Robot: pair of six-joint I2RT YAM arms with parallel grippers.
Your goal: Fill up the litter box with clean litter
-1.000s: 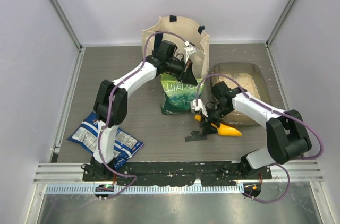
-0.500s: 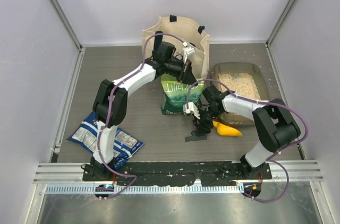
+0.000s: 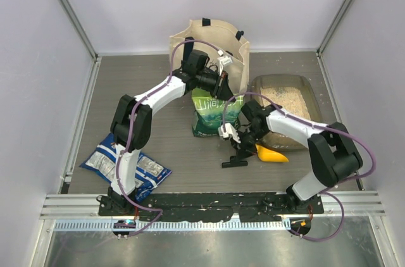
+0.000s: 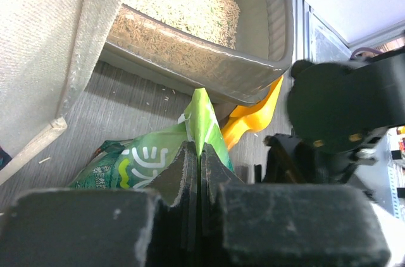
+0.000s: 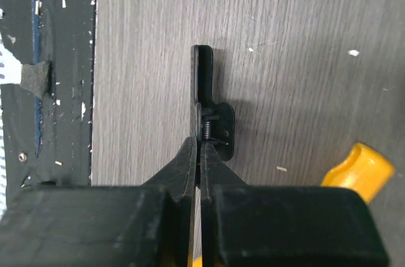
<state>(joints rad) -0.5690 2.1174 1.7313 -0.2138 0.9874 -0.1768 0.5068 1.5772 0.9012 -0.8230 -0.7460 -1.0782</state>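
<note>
The far end of the clip sticks out, so the robot's right gripper will next rise off the table, move outward to the left gripper's fingers and let go of the clip [image 5: 205, 90] there.
The litter box [image 3: 305, 85] lies at the right of the table with pale clean litter [image 3: 286, 99] in it; its rim [image 4: 278, 20] and the litter [image 4: 177, 1] also fill the top of the left wrist view. My left gripper [image 3: 220, 85] is shut on the top edge of a green pouch [image 3: 212, 116], and the fold rises between its tips [image 4: 199, 153]. My right gripper [image 3: 243, 148] reaches down to the table in front of the box. It is shut [image 5: 201, 147] on the end of a black spring clip [image 5: 205, 90] lying flat on the wood [image 3: 233, 163].
A yellow scoop [image 3: 271, 153] lies just right of the clip, against the litter box's near side. A cream tote bag [image 3: 209, 42] stands behind the pouch. A blue snack bag [image 3: 126, 162] lies at the front left. Loose granules dot the table.
My right gripper lowered a little to the black clip and closed on it. The left arm and the pouch have stayed where they were.
</note>
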